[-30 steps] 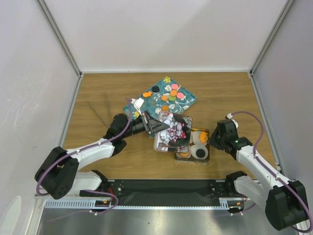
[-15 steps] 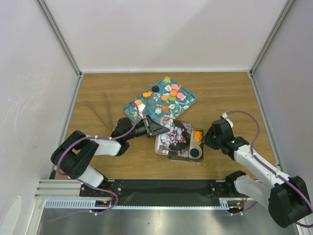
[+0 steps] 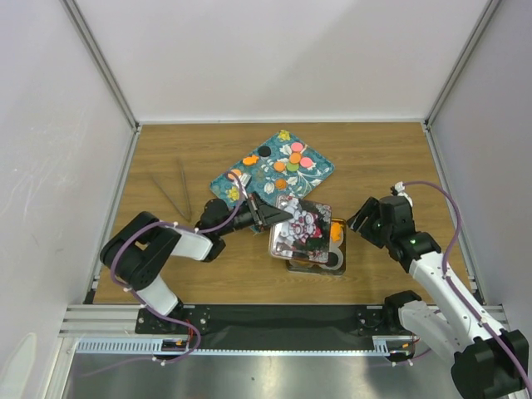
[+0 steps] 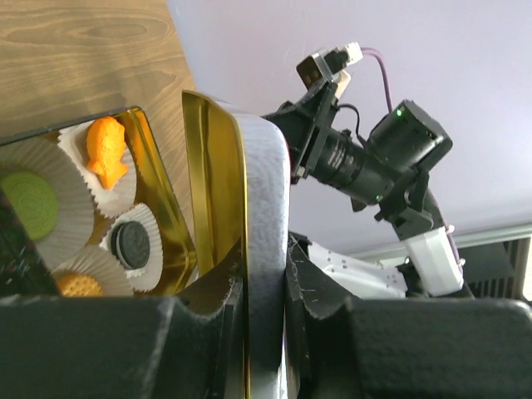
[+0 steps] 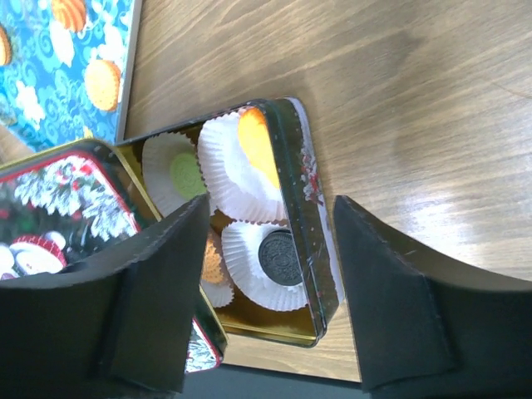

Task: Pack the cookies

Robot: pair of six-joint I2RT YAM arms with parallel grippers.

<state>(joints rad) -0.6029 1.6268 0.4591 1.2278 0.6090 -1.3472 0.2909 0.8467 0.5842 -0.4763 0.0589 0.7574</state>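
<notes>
The lid in my left gripper needs to go toward the right in the top view, over the tin's uncovered end, where I should let go of its edge, because cookies there still lie open.
My left gripper is shut on the edge of the Christmas-patterned tin lid and holds it tilted over the left part of the gold tin. In the left wrist view the lid's edge is pinched between my fingers. The tin holds cookies in white paper cups: a black one, a green one and orange ones. More loose cookies lie on the teal floral tray. My right gripper is open, its fingers either side of the tin's right wall in the right wrist view.
Two thin dark sticks lie on the wood at the left. White walls enclose the table on three sides. The teal tray lies beyond the lid.
The left gripper has carried the lid a little to the right, covering more of the tin. The right gripper has risen and opened at the tin's right side.
</notes>
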